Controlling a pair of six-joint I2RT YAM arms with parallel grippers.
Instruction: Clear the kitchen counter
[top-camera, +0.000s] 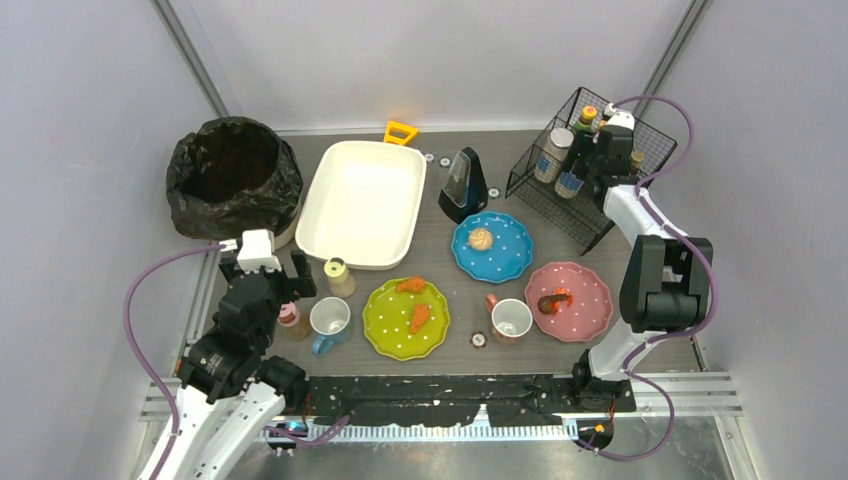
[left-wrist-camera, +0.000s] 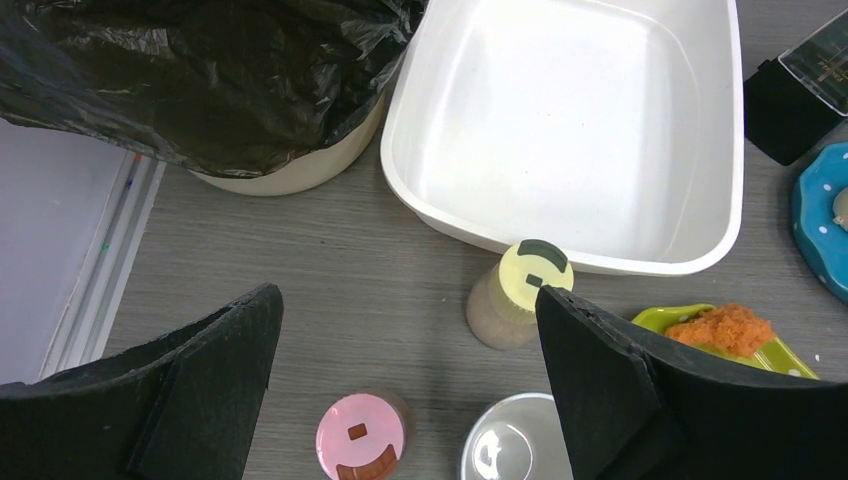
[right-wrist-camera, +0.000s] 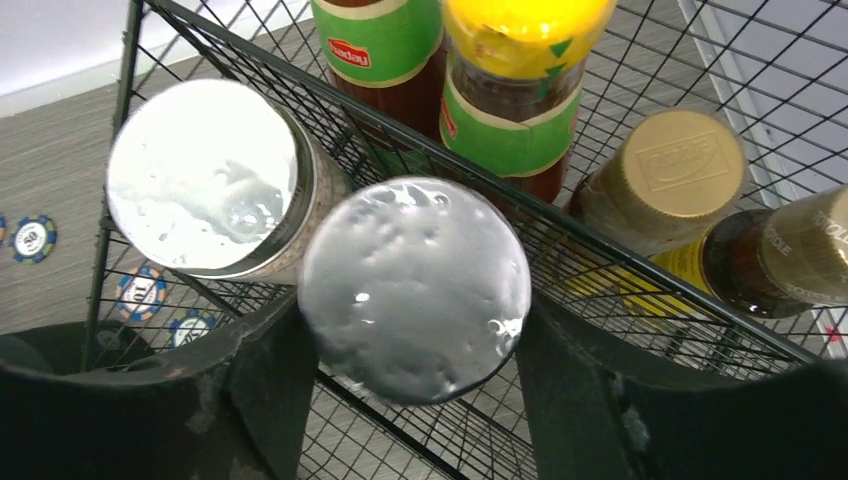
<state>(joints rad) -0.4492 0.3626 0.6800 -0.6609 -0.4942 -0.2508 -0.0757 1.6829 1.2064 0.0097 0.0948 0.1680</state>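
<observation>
Next, my left gripper moves across and down around the shaker's yellow lid (top-camera: 335, 268) (left-wrist-camera: 529, 273), since that shaker stands below it and to its right in the top view.
The kitchen counter (top-camera: 435, 258) carries a green plate (top-camera: 406, 318) with orange food, a blue plate (top-camera: 491, 246) with a muffin, a pink plate (top-camera: 570, 300) with scraps, and two mugs (top-camera: 329, 320) (top-camera: 511, 320). It also holds a yellow-lidded shaker (left-wrist-camera: 520, 295) and a pink-lidded shaker (left-wrist-camera: 360, 437). My left gripper (left-wrist-camera: 405, 300) hangs open over the counter (left-wrist-camera: 350, 250), with the pink lid below it and the yellow lid by its right finger. My right gripper (right-wrist-camera: 410, 310) is inside the wire basket (right-wrist-camera: 600, 290), letting go of a silver-lidded jar (right-wrist-camera: 415, 285).
A white tub (top-camera: 362, 203) stands at the back, with a bin lined with a black bag (top-camera: 232, 175) to its left. A black wedge-shaped box (top-camera: 462, 185) sits beside the tub. The wire basket (top-camera: 590, 160) at the back right holds several bottles and jars.
</observation>
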